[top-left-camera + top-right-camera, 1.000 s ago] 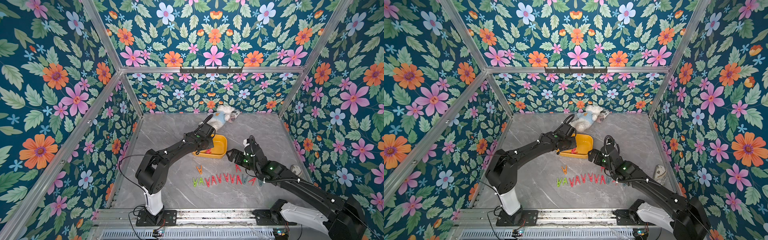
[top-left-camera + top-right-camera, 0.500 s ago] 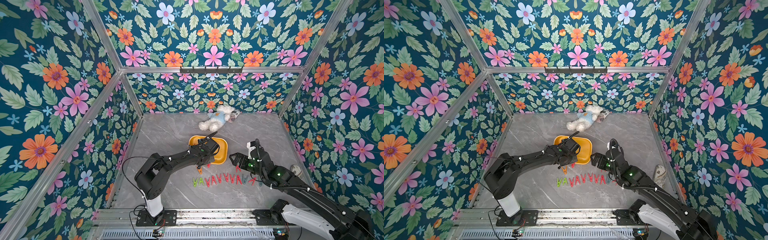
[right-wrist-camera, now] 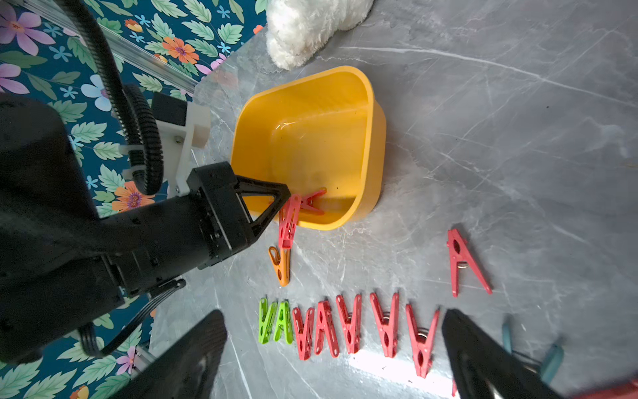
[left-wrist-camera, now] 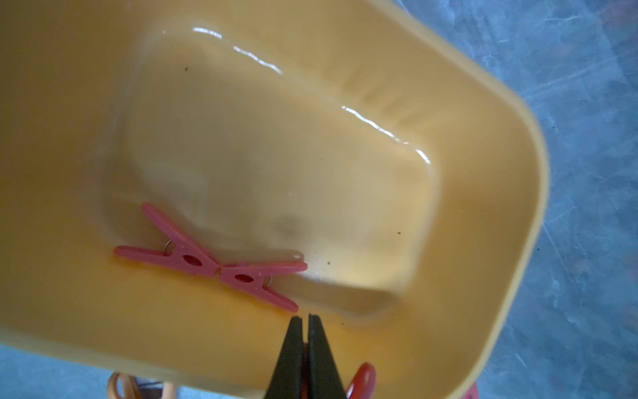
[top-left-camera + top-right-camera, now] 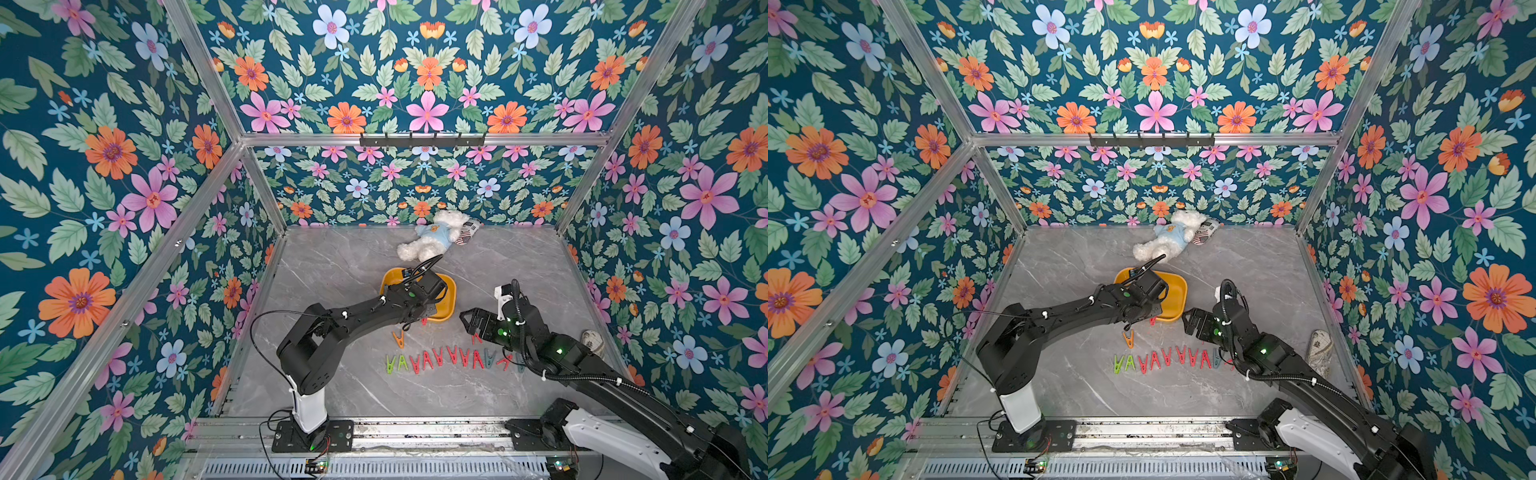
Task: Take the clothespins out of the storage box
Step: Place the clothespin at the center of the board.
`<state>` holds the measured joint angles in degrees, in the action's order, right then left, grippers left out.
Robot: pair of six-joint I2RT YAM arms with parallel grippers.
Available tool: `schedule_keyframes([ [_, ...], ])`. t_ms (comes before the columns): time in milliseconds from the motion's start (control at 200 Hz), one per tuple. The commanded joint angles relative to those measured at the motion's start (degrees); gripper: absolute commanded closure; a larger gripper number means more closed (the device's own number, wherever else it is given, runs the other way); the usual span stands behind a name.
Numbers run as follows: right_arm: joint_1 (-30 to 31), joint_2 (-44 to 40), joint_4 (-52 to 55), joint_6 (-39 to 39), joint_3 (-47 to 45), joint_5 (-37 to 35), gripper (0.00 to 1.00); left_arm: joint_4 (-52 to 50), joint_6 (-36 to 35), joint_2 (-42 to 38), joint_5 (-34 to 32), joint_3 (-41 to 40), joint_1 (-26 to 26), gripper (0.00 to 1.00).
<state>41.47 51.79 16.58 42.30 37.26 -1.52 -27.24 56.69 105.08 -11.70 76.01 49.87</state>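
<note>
The red clothespin is next to be released on the bare tabletop beside the orange clothespin (image 5: 398, 338), below and back from it, so my left gripper will draw back and lower.
The yellow storage box (image 5: 448, 301) (image 5: 1179, 291) sits mid-table. Inside it lie two red clothespins (image 4: 188, 257) (image 4: 262, 281). My left gripper (image 4: 303, 319) (image 3: 282, 198) is at the box's near rim, shut on a red clothespin (image 3: 286, 224) that hangs down outside the wall. An orange clothespin (image 5: 398, 338) (image 3: 281, 267) lies just in front of the box. Nearer the front, several green, red and grey-blue clothespins (image 5: 449, 359) (image 3: 348, 328) lie in a row, with one red clothespin (image 3: 461, 262) apart. My right gripper (image 3: 333, 314) (image 5: 473, 322) hovers open over that row, holding nothing.
A white plush bear (image 5: 432, 239) in a blue shirt lies against the back wall, with a small striped object (image 5: 467, 228) beside it. Another patterned object (image 5: 592, 340) lies by the right wall. Floral walls enclose the grey marble table (image 5: 332, 266).
My left arm has moved a little toward the front, from over the box to its near rim. The right arm has shifted slightly toward the front.
</note>
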Motion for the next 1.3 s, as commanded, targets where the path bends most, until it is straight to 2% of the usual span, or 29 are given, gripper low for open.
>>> schedule_keyframes([
  [0, 0.0, -0.3, -0.4, 0.9, -0.3, -0.2, 0.01, -3.3, -0.9, -0.6, -2.0, 1.5, 0.0, 1.0],
  [320, 0.1, -0.1, -1.3, 0.5, -0.5, 0.3, 0.01, -4.0, 3.3, -8.2, -1.7, -6.3, 1.7, 1.0],
  [655, 0.0, 1.9, -2.2, 0.1, -0.1, 1.9, 0.01, 1.5, 6.5, -7.1, -1.4, -13.9, 3.1, 1.0],
  [925, 0.1, 1.1, -1.4, 0.9, -0.6, 1.8, 0.01, 3.1, 5.8, -2.2, -1.8, -12.4, 3.1, 1.0],
  [1295, 0.1, 0.8, -1.5, 1.6, -0.9, 1.4, 0.01, 3.0, 4.3, 0.4, -2.8, -11.5, 3.1, 1.0],
])
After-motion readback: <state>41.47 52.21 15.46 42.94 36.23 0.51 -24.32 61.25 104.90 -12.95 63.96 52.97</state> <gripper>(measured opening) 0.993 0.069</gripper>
